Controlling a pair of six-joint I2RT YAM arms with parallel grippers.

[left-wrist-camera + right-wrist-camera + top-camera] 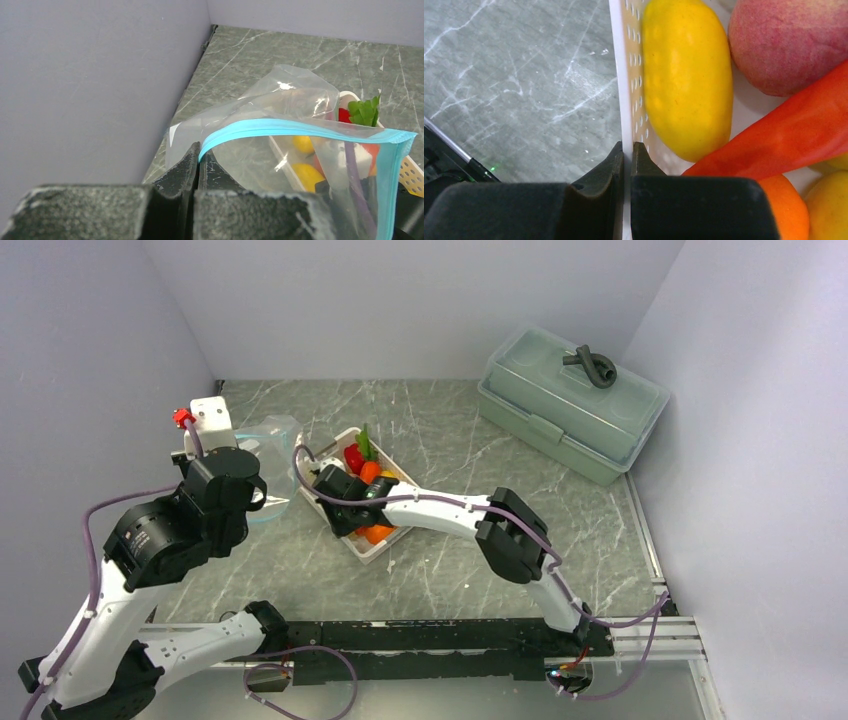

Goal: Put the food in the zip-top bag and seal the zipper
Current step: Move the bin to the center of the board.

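My right gripper slides the basket (366, 551) toward the right in the top view onto the bare tabletop next and releases it, because it crowds the bag.
The clear zip-top bag (274, 437) hangs at the left of the white slotted basket (366, 551). My left gripper (200, 150) is shut on the bag's mouth edge at one end of the teal zipper (300, 127), holding the mouth up; in the top view this gripper (263, 497) is beside the basket. My right gripper (627, 150) is shut on the basket's wall (624, 75), and it shows at the basket's near left side in the top view (340, 515). In the basket lie a lemon (686, 75), a peach (789, 45), a carrot (784, 140) and an orange (786, 210). The bag looks empty.
A grey-green lidded box (570, 405) stands at the back right with a dark looped object (590, 366) on its lid. A white block with a red piece (212, 420) is part of my left arm. Grey walls close in on three sides.
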